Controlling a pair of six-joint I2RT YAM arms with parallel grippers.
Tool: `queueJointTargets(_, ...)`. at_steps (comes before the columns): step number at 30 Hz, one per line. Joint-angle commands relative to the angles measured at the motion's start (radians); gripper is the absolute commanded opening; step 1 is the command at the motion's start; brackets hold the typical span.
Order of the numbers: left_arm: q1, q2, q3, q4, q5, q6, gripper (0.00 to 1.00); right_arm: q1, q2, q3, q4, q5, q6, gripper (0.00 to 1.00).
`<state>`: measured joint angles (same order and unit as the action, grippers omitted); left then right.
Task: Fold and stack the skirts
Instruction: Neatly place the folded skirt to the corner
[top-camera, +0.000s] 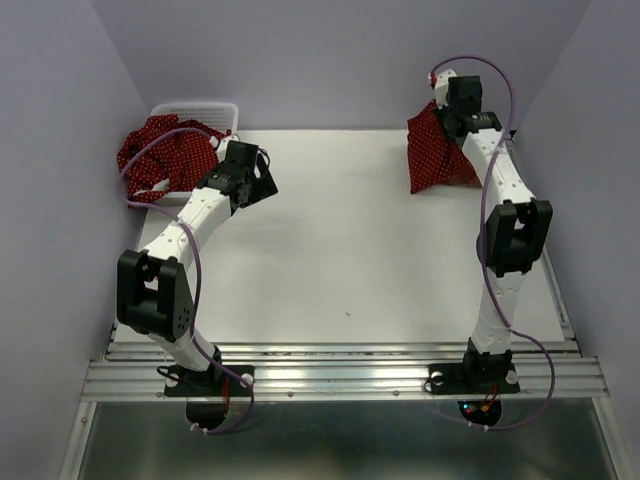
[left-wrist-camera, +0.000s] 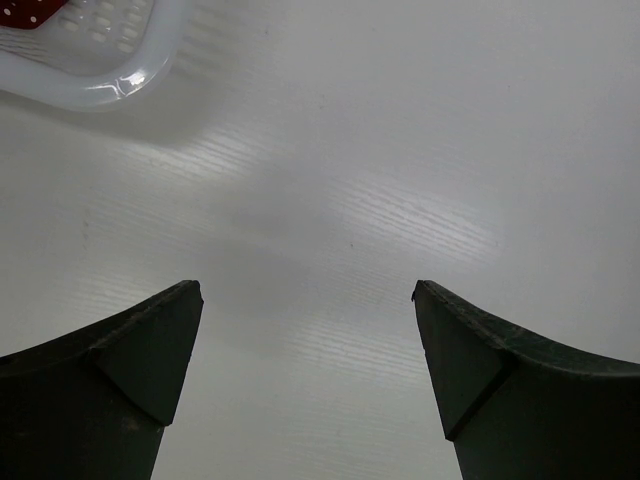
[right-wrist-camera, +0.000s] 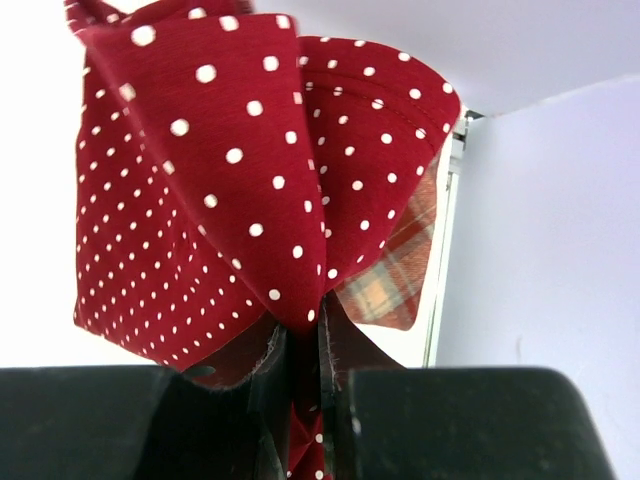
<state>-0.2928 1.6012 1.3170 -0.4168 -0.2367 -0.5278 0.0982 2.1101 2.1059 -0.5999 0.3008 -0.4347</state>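
I should next move the dotted skirt in my right gripper down and to the right in the top view and let it go over the plaid skirt's corner (top-camera: 469, 176) (right-wrist-camera: 396, 272), which lies uncovered below.
My right gripper (top-camera: 447, 118) is shut on a dark red skirt with white dots (top-camera: 437, 152) at the table's far right corner; the cloth hangs from the jaws down to the table. In the right wrist view the dotted skirt (right-wrist-camera: 220, 190) is pinched between the fingers (right-wrist-camera: 305, 375), and a corner of the red-and-cream plaid skirt (right-wrist-camera: 395, 280) lies behind it on the table. More dotted skirts (top-camera: 165, 155) spill from the white lattice basket (top-camera: 205, 110) at the far left. My left gripper (top-camera: 262, 178) is open and empty over bare table beside that basket; its fingertips (left-wrist-camera: 165, 335) stand wide apart.
The white table (top-camera: 340, 250) is walled by lilac panels on three sides. The basket's rim (left-wrist-camera: 95, 85) shows in the left wrist view's top left corner. A metal rail (top-camera: 340, 375) runs along the near edge by the arm bases.
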Motion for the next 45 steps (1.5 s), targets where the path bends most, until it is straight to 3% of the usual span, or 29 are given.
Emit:
queueJointTargets(1,0.003,-0.021,0.041,-0.010,-0.024,0.015,0.99,-0.020,0.022,0.100,0.038,0.023,-0.018,0.01)
queueJointTargets(15,0.003,-0.007,0.048,-0.011,-0.030,0.017,0.99,-0.083,0.111,0.276,0.048,-0.038,0.036,0.01)
queueJointTargets(45,0.003,0.040,0.062,-0.031,-0.016,0.015,0.99,-0.290,0.286,0.230,0.152,-0.203,0.174,0.02)
